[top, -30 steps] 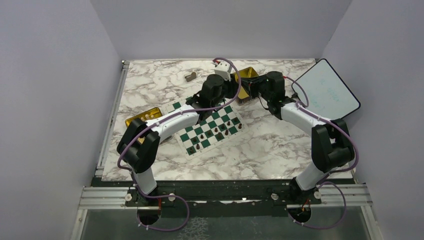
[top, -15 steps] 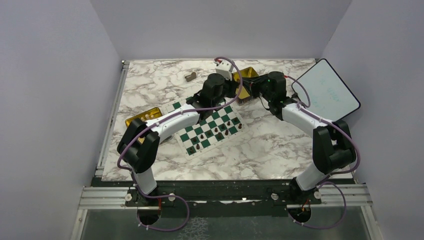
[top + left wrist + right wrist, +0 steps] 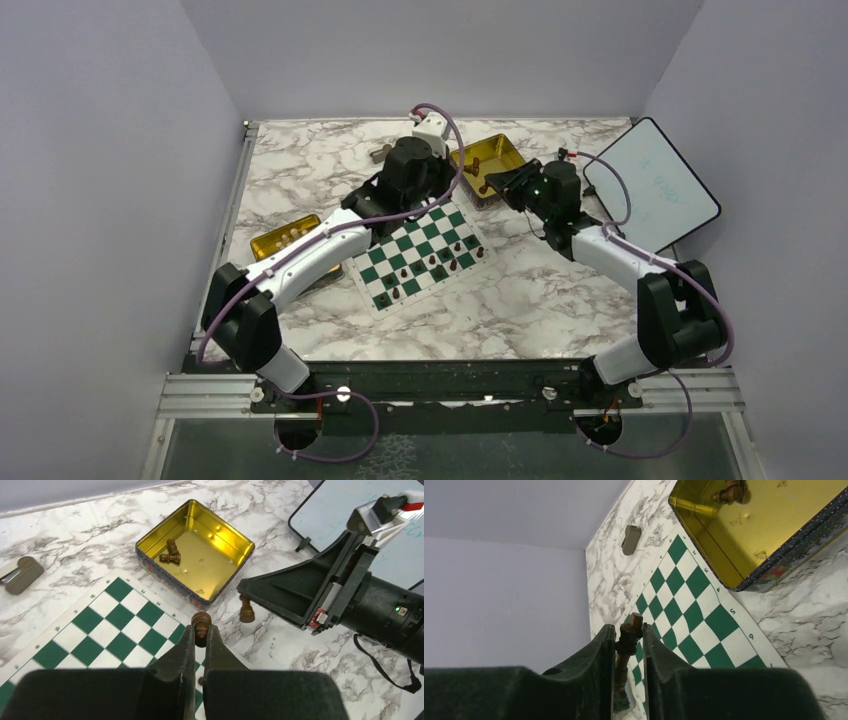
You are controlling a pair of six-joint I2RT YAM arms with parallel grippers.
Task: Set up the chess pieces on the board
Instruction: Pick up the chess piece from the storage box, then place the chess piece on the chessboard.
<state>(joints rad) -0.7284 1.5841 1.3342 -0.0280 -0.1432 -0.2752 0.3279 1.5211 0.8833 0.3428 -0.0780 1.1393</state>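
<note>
I will next move my left gripper back and to the left in the top view, lower it and release, because the board's edge square beside the corner piece is empty below.
The green and white board lies at mid table with several dark brown chess pieces on its near half. My left gripper is shut on a round-topped piece and holds it above the board's corner nearest the gold tin. My right gripper is shut on a tall piece, which also shows in the left wrist view, hanging over the marble just right of that tin. Two or three pieces lie in the tin.
A second gold tin with pieces sits left of the board. A grey-tan block lies behind the board. A white panel with a black rim stands at the far right. The two grippers are close together by the tin.
Both grippers have come away from the gold tin, each with a piece. The left wrist has moved left towards the board's far corner, and the right gripper has drawn back to the right.
</note>
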